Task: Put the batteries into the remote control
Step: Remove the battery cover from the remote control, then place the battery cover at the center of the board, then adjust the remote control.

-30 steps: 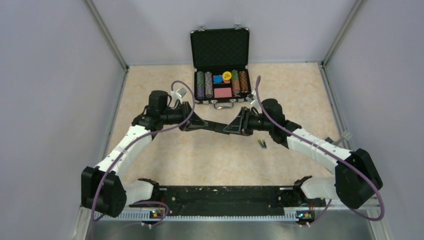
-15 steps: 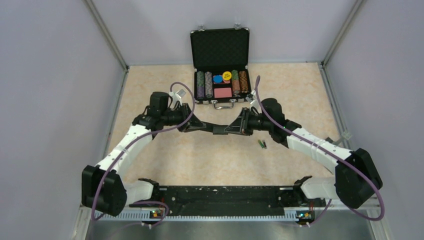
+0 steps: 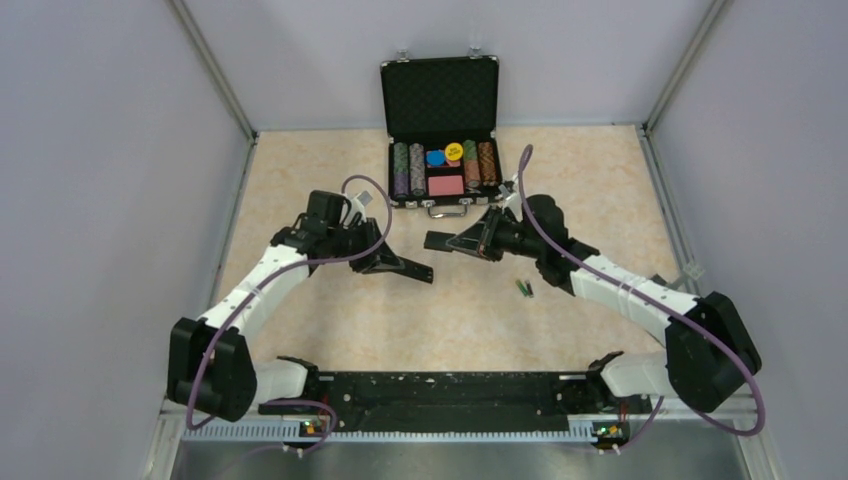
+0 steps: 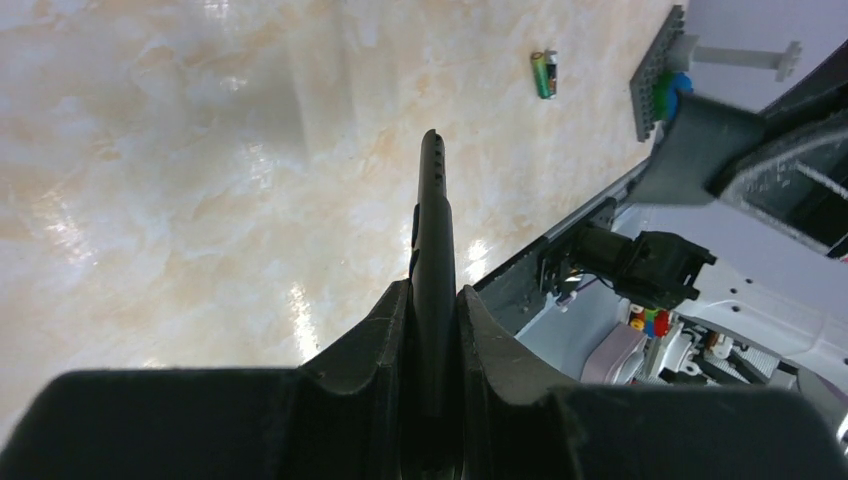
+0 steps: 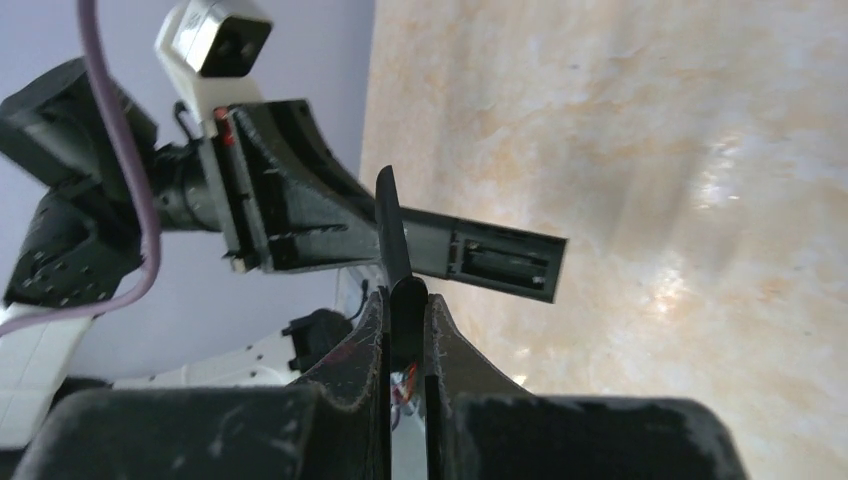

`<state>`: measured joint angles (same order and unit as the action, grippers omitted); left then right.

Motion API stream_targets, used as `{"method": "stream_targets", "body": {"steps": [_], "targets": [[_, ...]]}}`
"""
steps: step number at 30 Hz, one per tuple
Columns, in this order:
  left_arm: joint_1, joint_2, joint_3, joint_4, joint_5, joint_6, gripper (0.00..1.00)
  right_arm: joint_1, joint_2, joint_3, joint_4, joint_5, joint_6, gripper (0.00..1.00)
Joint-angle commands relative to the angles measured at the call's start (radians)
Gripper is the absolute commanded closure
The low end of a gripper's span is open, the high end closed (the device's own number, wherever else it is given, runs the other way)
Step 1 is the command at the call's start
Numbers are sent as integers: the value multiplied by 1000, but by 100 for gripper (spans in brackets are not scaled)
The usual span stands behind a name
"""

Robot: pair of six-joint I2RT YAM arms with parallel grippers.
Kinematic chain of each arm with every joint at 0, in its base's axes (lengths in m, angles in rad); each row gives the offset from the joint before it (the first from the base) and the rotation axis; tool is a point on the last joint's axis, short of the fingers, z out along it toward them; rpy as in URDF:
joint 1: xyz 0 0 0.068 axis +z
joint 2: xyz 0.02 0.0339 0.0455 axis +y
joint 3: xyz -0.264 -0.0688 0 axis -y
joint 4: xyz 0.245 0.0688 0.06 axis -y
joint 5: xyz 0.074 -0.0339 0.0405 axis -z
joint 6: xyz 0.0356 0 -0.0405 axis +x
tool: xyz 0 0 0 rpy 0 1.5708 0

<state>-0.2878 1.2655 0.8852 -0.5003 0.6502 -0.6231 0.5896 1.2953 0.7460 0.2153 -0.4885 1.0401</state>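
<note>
The remote control's loose end faces my right gripper's side. Next, my left gripper will rise, tilt, bring that end to my right gripper's fingers and release.
The remote control (image 3: 416,269), a slim black bar, is clamped in my shut left gripper (image 3: 393,262) well above the table. It shows edge-on in the left wrist view (image 4: 434,230). In the right wrist view its back faces me with the battery recess open (image 5: 503,260). My right gripper (image 3: 468,243) is shut on the small flat black cover piece (image 3: 443,242), seen edge-on between its fingers (image 5: 391,235). The two batteries, one green and one black (image 3: 524,288), lie together on the table right of both grippers, also seen in the left wrist view (image 4: 544,75).
An open black case of coloured chips (image 3: 441,170) stands at the back centre, just behind the grippers. Grey walls close in the left, right and back sides. The arm bases and a black rail (image 3: 440,395) run along the near edge.
Both grippers held the remote together in the middle. They have now pulled apart: the left one drew back down-left with the remote, and the right one holds the separated cover.
</note>
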Motion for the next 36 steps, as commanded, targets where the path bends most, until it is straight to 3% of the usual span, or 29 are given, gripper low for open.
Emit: {"method": "stream_targets", "body": {"steps": [1, 13, 17, 20, 22, 24, 27, 30, 36], "targets": [[-2, -31, -11, -34, -42, 74, 100, 12, -9, -24, -132, 207, -47, 100], [-5, -166, 15, -64, 16, 205, 100, 12, 163, -96, -173, 334, -66, 100], [-7, -187, 18, -64, 43, 236, 100, 12, 162, -96, -277, 413, -52, 76], [-7, -222, 22, -38, 56, 243, 100, 12, 140, -93, -345, 435, -65, 49], [-7, -245, 24, -14, 65, 247, 100, 12, 116, -93, -380, 447, -78, 37], [-7, -255, 33, -2, 73, 258, 100, 12, 80, -93, -408, 453, -94, 28], [-7, -257, 50, -3, 113, 295, 100, 12, -18, -88, -436, 456, -140, 25], [-7, -276, 55, 13, 187, 344, 100, 13, -132, -94, -373, 363, -263, 25], [-7, -343, 78, 110, 362, 427, 100, 22, -303, -140, -34, -47, -368, 23]]}}
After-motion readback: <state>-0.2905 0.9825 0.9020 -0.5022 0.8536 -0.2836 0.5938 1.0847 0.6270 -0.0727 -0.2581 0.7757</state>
